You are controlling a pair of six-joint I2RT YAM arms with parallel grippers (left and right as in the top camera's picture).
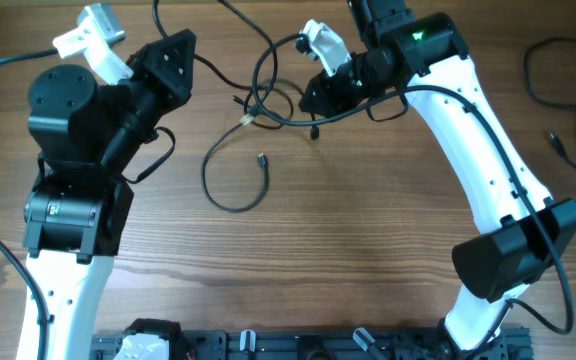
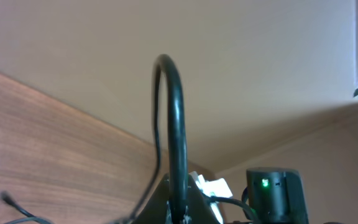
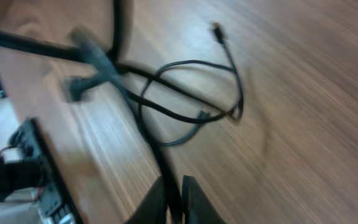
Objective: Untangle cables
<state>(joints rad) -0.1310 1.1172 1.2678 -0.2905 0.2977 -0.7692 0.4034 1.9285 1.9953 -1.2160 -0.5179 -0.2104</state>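
Observation:
The right gripper draws my held piece of cable outward and down, away from the crossed loops it runs into, and releases it over the bare wood next.
Several thin black cables lie tangled at the back middle of the wooden table. One strand curls forward into a loop ending in a small plug. My left gripper is raised at the back left. In the left wrist view it is shut on a black cable that arches up from the jaws. My right gripper is just right of the tangle. In the blurred right wrist view it is shut on a cable strand that runs to the crossed loops.
Another black cable lies loose at the far right. A black rack runs along the table's front edge. Both arms' bases stand at the front left and front right. Bare wood shows in front of the loop.

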